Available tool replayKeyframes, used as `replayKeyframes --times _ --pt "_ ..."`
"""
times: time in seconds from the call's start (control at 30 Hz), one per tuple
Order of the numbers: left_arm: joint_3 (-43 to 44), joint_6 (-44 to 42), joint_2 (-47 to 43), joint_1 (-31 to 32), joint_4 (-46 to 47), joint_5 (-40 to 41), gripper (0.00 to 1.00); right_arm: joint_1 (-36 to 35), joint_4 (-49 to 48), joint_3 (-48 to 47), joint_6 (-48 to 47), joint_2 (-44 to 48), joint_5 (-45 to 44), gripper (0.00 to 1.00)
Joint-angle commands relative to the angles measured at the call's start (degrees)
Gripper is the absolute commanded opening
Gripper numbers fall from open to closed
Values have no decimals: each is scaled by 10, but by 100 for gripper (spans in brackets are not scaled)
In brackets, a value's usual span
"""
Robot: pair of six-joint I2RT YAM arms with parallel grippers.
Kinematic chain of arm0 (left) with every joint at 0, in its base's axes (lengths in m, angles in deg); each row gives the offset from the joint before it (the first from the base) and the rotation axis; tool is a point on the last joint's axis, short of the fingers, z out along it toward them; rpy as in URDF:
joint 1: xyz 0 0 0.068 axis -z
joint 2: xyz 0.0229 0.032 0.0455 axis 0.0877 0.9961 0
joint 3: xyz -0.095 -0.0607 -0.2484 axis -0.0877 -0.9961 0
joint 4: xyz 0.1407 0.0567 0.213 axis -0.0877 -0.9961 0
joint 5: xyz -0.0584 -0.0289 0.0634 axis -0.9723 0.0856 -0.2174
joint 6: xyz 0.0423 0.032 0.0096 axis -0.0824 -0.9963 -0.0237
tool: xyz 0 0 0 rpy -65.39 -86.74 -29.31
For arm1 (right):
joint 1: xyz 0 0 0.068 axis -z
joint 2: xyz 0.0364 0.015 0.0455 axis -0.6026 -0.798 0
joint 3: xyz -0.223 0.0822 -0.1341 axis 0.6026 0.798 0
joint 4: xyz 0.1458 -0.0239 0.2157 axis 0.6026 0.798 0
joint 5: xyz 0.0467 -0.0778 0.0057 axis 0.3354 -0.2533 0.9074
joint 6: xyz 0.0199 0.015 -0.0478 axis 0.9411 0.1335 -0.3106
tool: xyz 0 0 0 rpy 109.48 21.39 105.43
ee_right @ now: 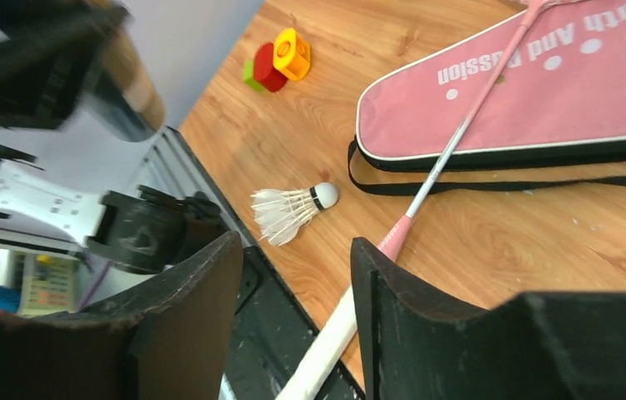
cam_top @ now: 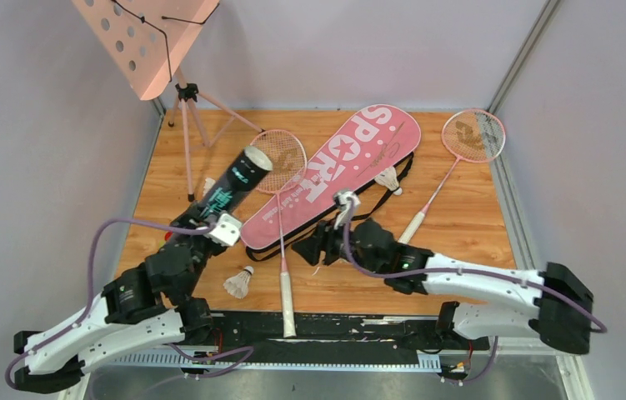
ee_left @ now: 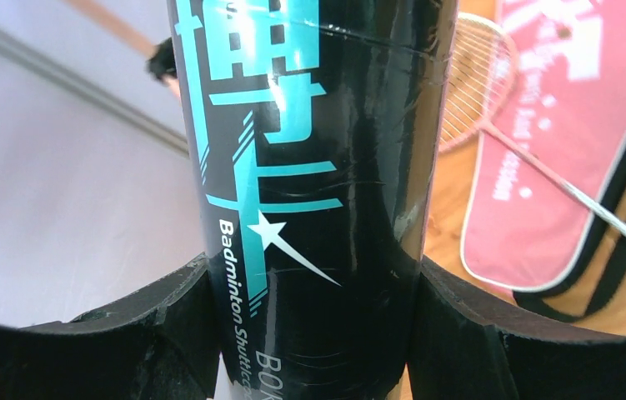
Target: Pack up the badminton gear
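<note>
The near shuttlecock is lying loose next to the racket handle. My right gripper will next go past the handle, back and down onto the shuttlecock.
My left gripper (cam_top: 212, 223) (ee_left: 309, 287) is shut on the black tube (cam_top: 232, 185) (ee_left: 309, 158), which tilts up and away, its pale mouth over a racket head. That pink racket (cam_top: 282, 218) (ee_right: 447, 154) lies across the pink bag (cam_top: 338, 167) (ee_right: 534, 92) (ee_left: 563, 125), its white handle (ee_right: 334, 333) reaching the near edge. My right gripper (cam_top: 307, 248) (ee_right: 292, 250) hovers open and empty just above that handle. One shuttlecock (cam_top: 238, 282) (ee_right: 288, 210) lies left of the handle. Another shuttlecock (cam_top: 388, 177) rests at the bag's right side. The second racket (cam_top: 459, 154) lies far right.
A pink perforated music stand (cam_top: 147, 37) on tripod legs (cam_top: 188, 133) occupies the back left corner. Small red, yellow and green pieces (ee_right: 280, 60) lie by the left wall. Grey walls close in the wooden table (cam_top: 476, 242) on three sides. A black rail (cam_top: 343, 325) runs along the near edge.
</note>
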Motion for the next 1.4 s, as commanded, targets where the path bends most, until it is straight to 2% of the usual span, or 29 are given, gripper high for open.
replayKeyframes --times 0.0,0.1,0.33,0.7,1.13,1.23,1.37 --pt "14 -7 -71 -2 55 75 41 -85 -59 -93 -83 -137 -144 53" --pt "9 -8 -103 -2 57 75 41 -145 -66 -159 -121 -233 -209 57" --pt "12 -5 -95 -2 45 83 41 -194 -86 -266 -156 -395 -229 61" --pt "6 -4 -97 -2 48 69 42 -250 -86 -348 -236 -527 -338 68" --pt "4 -7 -85 -2 47 64 43 -265 -41 -402 -260 -602 -421 64" --pt "4 -8 -85 -2 47 63 43 -266 -33 -398 -250 -600 -447 60" --pt "3 -8 -84 -2 47 63 43 -267 -37 -378 -243 -579 -476 48"
